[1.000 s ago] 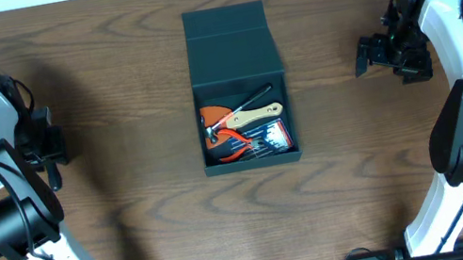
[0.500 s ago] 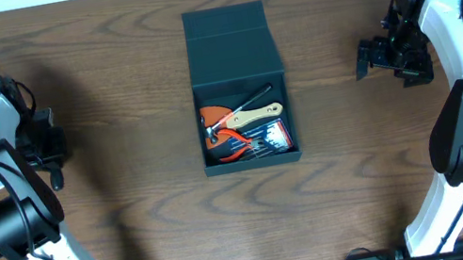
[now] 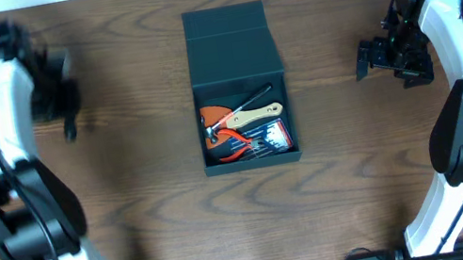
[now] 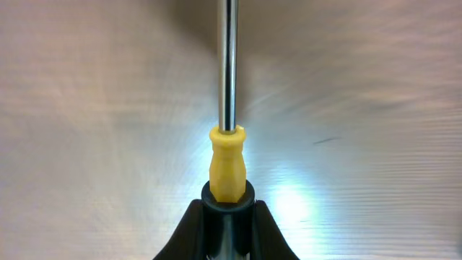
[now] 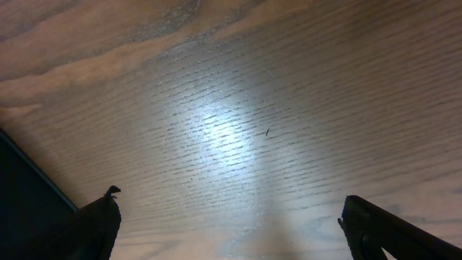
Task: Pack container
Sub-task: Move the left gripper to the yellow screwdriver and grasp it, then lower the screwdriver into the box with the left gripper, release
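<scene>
I will move my left gripper across toward the open container next, down over the orange pliers (image 3: 227, 145) and blue packet, to release the screwdriver, since other tools lie there.
The dark teal container (image 3: 233, 58) stands open at the table's middle, its flap lid folded back on the far side. Inside lie a hammer (image 3: 247, 111), orange pliers (image 3: 227, 145) and a red, white and blue packet of drill bits (image 3: 273, 138). My left gripper (image 3: 54, 96) is at the far left, well away from the container. It is shut on a screwdriver (image 4: 228, 166) with a yellow handle and a steel shaft that points away from the wrist camera (image 4: 229, 206). My right gripper (image 3: 378, 56) is open and empty to the right of the container, over bare wood (image 5: 231, 209).
The table is dark brown wood (image 3: 150, 211). Its far edge runs along the top of the overhead view. A dark edge, probably the container, shows at the lower left of the right wrist view (image 5: 22, 173).
My left arm has swung toward the far edge of the table, carrying the screwdriver. The right arm and the container's contents have not moved.
</scene>
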### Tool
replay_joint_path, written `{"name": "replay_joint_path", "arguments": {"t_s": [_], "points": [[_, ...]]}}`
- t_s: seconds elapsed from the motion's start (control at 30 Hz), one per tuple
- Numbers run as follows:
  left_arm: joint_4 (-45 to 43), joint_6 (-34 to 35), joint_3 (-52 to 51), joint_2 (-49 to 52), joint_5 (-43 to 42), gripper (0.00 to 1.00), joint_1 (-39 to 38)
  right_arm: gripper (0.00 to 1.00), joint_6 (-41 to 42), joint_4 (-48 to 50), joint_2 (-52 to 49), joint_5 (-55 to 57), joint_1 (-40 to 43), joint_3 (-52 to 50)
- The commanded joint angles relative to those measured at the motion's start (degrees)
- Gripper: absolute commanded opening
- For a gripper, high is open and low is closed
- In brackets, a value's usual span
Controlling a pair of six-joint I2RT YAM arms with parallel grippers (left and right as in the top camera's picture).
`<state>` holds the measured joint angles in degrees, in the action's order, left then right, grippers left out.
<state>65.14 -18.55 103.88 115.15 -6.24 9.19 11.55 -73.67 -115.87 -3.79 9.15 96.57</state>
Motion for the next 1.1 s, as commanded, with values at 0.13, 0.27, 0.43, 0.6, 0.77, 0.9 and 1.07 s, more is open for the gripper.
{"name": "replay_joint_path", "arguments": {"t_s": [0.13,0.27,0.43,0.6,0.77,0.9,1.07], "points": [[1.64,-15.3,3.76,-13.86,-2.08,0.06,-22.51,0.99,0.42,-0.04,-0.02,0.52,-0.22,0.0],[2.54,-23.08,2.78,-13.42,-0.57,0.06,-34.32,0.99,0.42,-0.09,-0.02,0.52,-0.22,0.0],[2.58,-30.23,-0.17,-9.84,-0.17,0.06,-43.56,0.99,0.42,-0.68,-0.02,0.55,-0.22,0.0],[2.84,-37.73,-1.51,-4.17,-0.13,0.06,-47.23,0.99,0.42,-1.16,-0.02,0.55,-0.22,0.0],[3.52,-38.42,-1.51,1.7,-0.17,0.06,-47.25,0.99,0.39,-1.66,-0.02,0.57,-0.22,0.0],[4.07,-38.4,-1.51,5.84,-0.22,0.06,-47.32,0.99,0.42,-1.68,-0.02,0.57,-0.22,0.0],[4.04,-38.16,-1.51,8.76,-0.2,0.15,-47.32,0.99,0.42,-1.49,-0.02,0.55,-0.22,0.0]]}}
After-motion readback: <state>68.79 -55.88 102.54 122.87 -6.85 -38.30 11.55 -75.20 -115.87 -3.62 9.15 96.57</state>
